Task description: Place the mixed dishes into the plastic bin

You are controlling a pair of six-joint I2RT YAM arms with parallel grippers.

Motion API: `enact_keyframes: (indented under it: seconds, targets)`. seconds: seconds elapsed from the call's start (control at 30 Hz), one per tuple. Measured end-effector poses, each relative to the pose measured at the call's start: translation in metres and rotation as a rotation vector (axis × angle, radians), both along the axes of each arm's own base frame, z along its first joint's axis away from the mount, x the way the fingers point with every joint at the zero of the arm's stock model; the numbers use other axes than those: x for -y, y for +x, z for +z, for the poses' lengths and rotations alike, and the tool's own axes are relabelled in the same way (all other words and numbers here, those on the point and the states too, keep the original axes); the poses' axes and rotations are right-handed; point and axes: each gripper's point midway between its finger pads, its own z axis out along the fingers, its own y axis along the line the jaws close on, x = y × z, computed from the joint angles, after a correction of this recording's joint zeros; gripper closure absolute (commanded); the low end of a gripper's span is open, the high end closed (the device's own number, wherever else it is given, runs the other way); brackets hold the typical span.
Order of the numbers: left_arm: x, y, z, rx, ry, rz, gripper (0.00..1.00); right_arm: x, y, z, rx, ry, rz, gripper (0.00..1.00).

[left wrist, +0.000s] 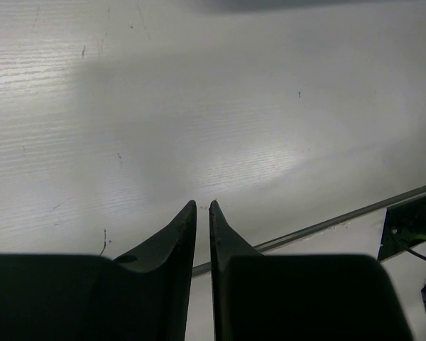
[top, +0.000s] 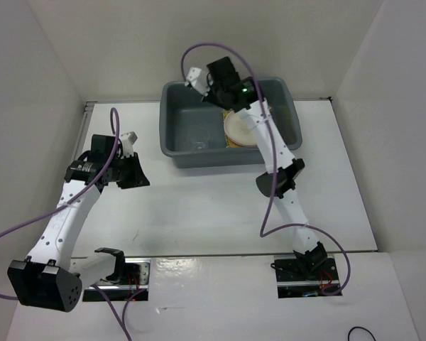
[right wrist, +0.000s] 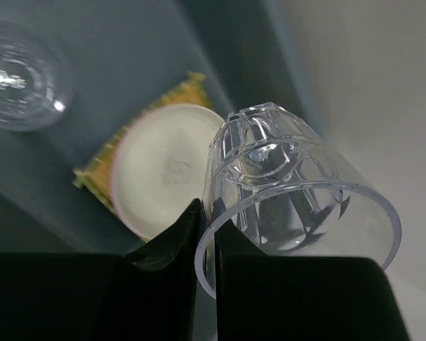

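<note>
My right gripper moves down into the bin (top: 172, 142) next, toward the gap between the second clear cup and the yellow woven mat, since the bin's bare bottom shows there.
The dark grey plastic bin (top: 172, 142) stands at the back middle of the table. Inside it the cream plate (top: 240, 128) lies on the yellow woven mat (right wrist: 92, 167), with a pink edge (right wrist: 118, 197) showing around the plate (right wrist: 163, 167). My right gripper (right wrist: 206, 212) is shut on the rim wall of a small clear cup (right wrist: 291, 192) and holds it tilted above the bin's back middle part (top: 199, 82). A second clear cup (right wrist: 18, 82) lies on the bin floor. My left gripper (top: 138, 176) is shut and empty over the bare table (left wrist: 203, 204).
White walls enclose the table on the left, back and right. A metal strip (left wrist: 341, 222) runs along the table's near edge. The arm bases and cables (top: 305, 266) sit at the front.
</note>
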Motion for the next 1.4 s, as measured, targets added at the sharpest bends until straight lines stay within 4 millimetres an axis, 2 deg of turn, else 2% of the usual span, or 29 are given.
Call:
enact_keyframes:
  seconds: [0.1,0.23,0.37,0.6,0.87,1.07,1.17,1.27,1.3,1.33,1.4]
  targets:
    - [0.001,0.001,-0.004,-0.017,-0.003,-0.003,0.81,-0.037,0.006,-0.055,-0.092,-0.019,0.08,1.0]
    - [0.002,0.002,-0.007,-0.033,-0.005,-0.006,0.81,-0.052,0.016,-0.1,-0.163,-0.013,0.119,1.0]
    - [0.003,0.003,-0.012,-0.052,-0.008,-0.009,0.81,-0.053,0.029,-0.122,-0.188,0.017,0.129,0.95]
    - [0.004,0.005,-0.023,-0.097,-0.009,-0.012,0.81,-0.052,0.043,-0.161,-0.252,0.067,0.15,0.95]
    - [0.004,0.006,-0.026,-0.111,-0.008,-0.013,0.79,-0.061,0.042,-0.209,-0.34,0.08,0.176,0.89]
    - [0.004,0.007,-0.027,-0.116,-0.008,-0.013,0.78,-0.065,0.039,-0.233,-0.384,0.081,0.174,0.84]
    - [0.004,0.007,-0.027,-0.116,-0.008,-0.013,0.78,-0.068,0.039,-0.235,-0.387,0.094,0.166,0.74]
    - [0.004,0.007,-0.027,-0.115,-0.008,-0.013,0.78,-0.074,0.04,-0.23,-0.373,0.119,0.159,0.51]
    - [0.004,0.007,-0.027,-0.115,-0.008,-0.013,0.78,-0.075,0.039,-0.227,-0.371,0.127,0.154,0.38]
    - [0.004,0.007,-0.027,-0.116,-0.008,-0.013,0.78,-0.075,0.038,-0.224,-0.37,0.136,0.148,0.3]
    - [0.005,0.007,-0.028,-0.119,-0.009,-0.014,0.78,-0.075,0.037,-0.209,-0.354,0.156,0.13,0.01]
